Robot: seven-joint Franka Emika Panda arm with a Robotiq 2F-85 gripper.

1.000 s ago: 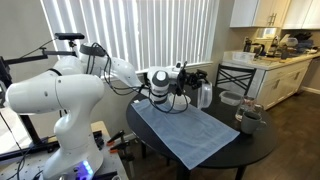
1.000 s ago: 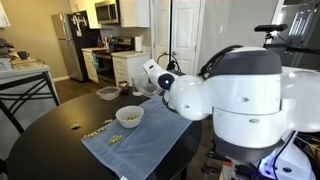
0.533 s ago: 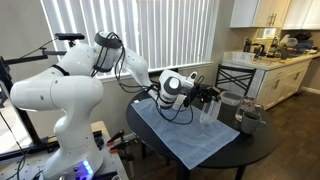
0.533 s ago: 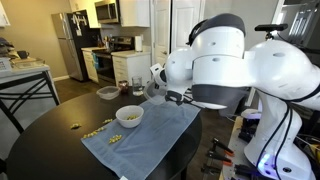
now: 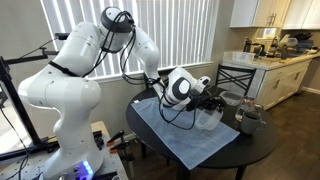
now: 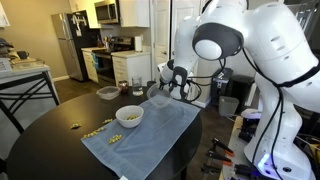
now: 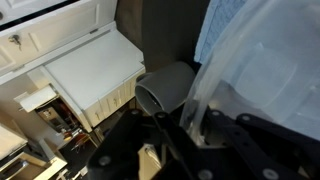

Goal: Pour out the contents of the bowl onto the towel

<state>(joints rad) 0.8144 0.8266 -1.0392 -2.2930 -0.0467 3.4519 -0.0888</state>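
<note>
The clear plastic container hangs tipped, so next my gripper turns out of its tilt to point down and lowers toward the towel (image 5: 203,136) (image 7: 222,36) beside the white bowl.
The pale blue-grey towel (image 6: 145,140) lies spread on the round dark table and also shows in an exterior view (image 5: 180,135) and the wrist view (image 7: 240,30). A white bowl (image 6: 130,115) stands on the towel's far part with yellow pieces (image 6: 130,117) in it. More yellow pieces (image 6: 98,131) lie scattered at the towel's edge. My gripper (image 6: 160,90) hovers just beyond the bowl. It is shut on a clear plastic container (image 5: 210,118), whose wall sits between my fingers (image 7: 195,125). The white bowl is hidden in the wrist view.
A grey cup (image 7: 165,85) lies close beside the gripper. A dark mug (image 5: 248,118) and a shallow pale bowl (image 5: 230,97) stand near the table's edge. A glass sits further back. One yellow piece (image 6: 73,126) lies on the table.
The arm has raised its elbow and lowered the gripper. It carried the clear container from above the towel's corner toward its far edge. The white bowl has not moved.
</note>
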